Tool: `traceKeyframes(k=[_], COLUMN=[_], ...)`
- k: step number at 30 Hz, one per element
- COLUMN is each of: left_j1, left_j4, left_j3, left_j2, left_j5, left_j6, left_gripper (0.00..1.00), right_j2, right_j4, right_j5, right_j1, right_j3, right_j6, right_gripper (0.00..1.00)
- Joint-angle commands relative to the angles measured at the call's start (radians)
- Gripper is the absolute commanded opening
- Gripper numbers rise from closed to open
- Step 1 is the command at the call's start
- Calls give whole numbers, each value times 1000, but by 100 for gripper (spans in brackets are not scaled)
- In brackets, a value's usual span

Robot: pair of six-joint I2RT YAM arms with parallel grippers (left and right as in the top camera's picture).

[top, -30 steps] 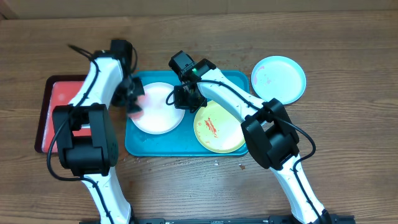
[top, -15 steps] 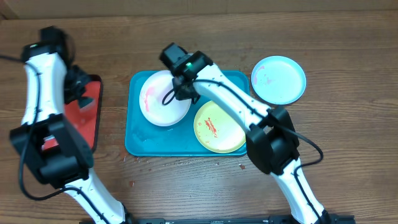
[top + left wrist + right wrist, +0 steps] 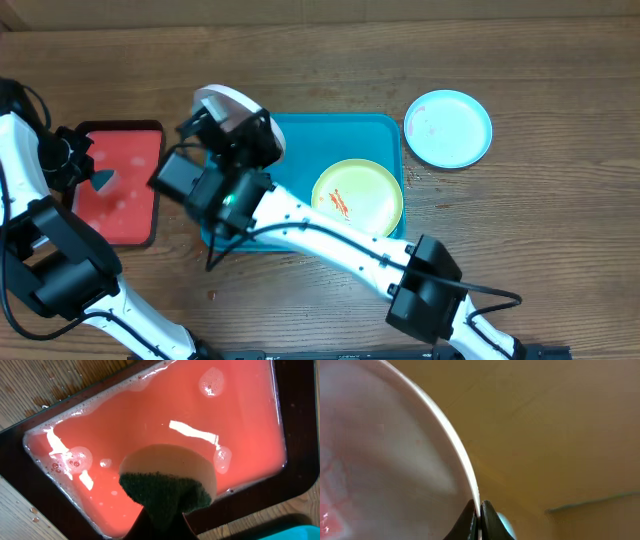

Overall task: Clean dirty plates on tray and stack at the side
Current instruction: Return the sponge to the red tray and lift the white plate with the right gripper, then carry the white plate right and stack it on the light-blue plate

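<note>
The right gripper swings down over the light blue plate (image 3: pixel 448 128) next and releases the white plate's rim. The light blue plate lies below it, to its right in the overhead view.
My right gripper (image 3: pixel 236 124) is raised high over the left end of the teal tray (image 3: pixel 330 135). It is shut on the rim of the white plate (image 3: pixel 222 100), which is held on edge. In the right wrist view the fingers (image 3: pixel 479 516) pinch the plate's rim (image 3: pixel 380 450), and red smears show at the lower left. The yellow-green plate (image 3: pixel 357 200) with a red smear lies on the tray's right half. The light blue plate (image 3: pixel 448 128) lies on the table right of the tray. My left gripper (image 3: pixel 88 168) is shut on a green-faced sponge (image 3: pixel 167 482) over the red tray.
The red tray (image 3: pixel 125 190) with a dark rim lies left of the teal tray and holds pinkish soapy liquid (image 3: pixel 165 405). My right arm (image 3: pixel 320 235) crosses the teal tray's front half. Wooden table (image 3: pixel 560 220) runs all around.
My right gripper lifted the white plate off the teal tray, up and to the left, tilting it on edge. My left gripper moved left with the sponge to over the red tray.
</note>
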Motion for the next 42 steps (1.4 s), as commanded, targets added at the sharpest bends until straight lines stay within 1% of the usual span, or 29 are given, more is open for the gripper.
traceKeyframes(k=[1, 4, 9, 11, 14, 15, 17, 19, 22, 23, 25, 28, 30, 32, 37, 42], left_j1=[-4, -4, -3, -4, -4, -4, -4, -4, -4, -4, -4, -4, -4, -4, -4, -12], left_j4=[-9, -8, -5, -5, -5, -5, -5, -5, -3, -2, -2, -2, -2, -2, -2, 7], left_j3=[-5, -5, -5, -5, -5, -5, -5, -5, -5, -5, -5, -5, -5, -5, -5, -5], left_j2=[-37, -37, -37, -37, -37, -37, -37, -37, -37, -37, -37, -37, -37, -37, -37, -37], left_j5=[33, 54, 55, 55, 55, 55, 55, 55, 55, 55, 55, 55, 55, 55, 55, 55], left_j6=[-16, -16, -15, -15, -13, -12, -12, -12, -12, -12, -12, -12, -12, -12, -12, -12], left_gripper=[4, 5, 4, 4, 5, 4, 5, 4, 4, 4, 4, 4, 4, 4, 4, 4], right_j2=[-36, -36, -36, -36, -36, -35, -35, -43, -82, -109, -124, -117, -101, -87, -80, -80], right_j4=[52, 69, 66, 43, -31, -53, -96, -129, -133, -136, -153, -214, -265, -326, -378, -349], right_j5=[145, 153, 130, 47, -205, -354, -510, -501, -535, -669, -883, -1228, -1356, -1415, -1416, -1440], right_j1=[12, 12, 6, 0, -38, -66, -117, -162, -248, -328, -436, -637, -749, -866, -1095, -1236], right_j3=[23, 23, 23, 23, 21, 18, 15, 17, 17, 17, 17, 15, 13, -3, -107, -222], right_j6=[-314, -391, -369, -298, -163, -148, -151, -110, 55, 132, 171, 224, 269, 310, 319, 314], right_gripper=[4, 4, 4, 4, 4, 4, 4, 4, 4, 4, 4, 4, 4, 4, 4, 4])
